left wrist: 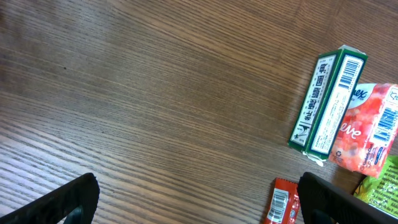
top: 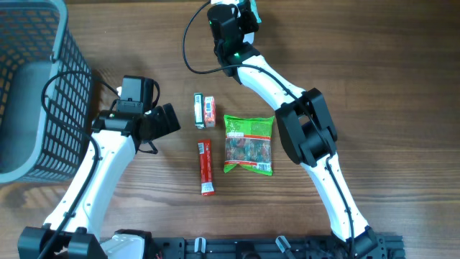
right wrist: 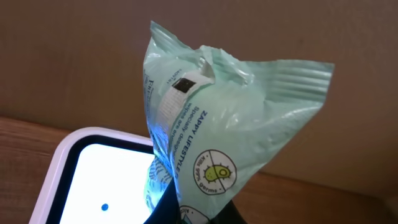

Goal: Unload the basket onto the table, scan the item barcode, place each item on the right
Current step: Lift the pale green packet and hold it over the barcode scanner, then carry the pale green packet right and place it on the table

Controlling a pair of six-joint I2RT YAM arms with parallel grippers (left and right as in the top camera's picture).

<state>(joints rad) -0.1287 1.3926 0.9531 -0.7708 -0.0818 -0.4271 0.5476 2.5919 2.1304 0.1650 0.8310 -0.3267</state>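
Observation:
The packet comes back with my right gripper, rightward in the overhead view, and down for release next, as the tabletop (top: 359, 128) opposite the basket is empty.
The item is a pale green wipes packet (right wrist: 230, 124) with a white label strip and a dark square near its top. My right gripper (right wrist: 194, 214) is shut on its lower end and holds it upright, right beside the scanner's glowing white window (right wrist: 93, 177). From overhead, the right gripper (top: 248, 14) is at the table's far edge. My left gripper (top: 167, 121) hangs open over bare wood left of the laid-out items, its fingertips (left wrist: 68, 202) wide apart with nothing between them.
On the table lie a green box (top: 198, 110), a pink tissue pack (top: 209, 111), a red bar (top: 206, 167) and a green snack bag (top: 249, 144). A dark mesh basket (top: 36, 86) stands at the far left. A black cable loops near the right arm.

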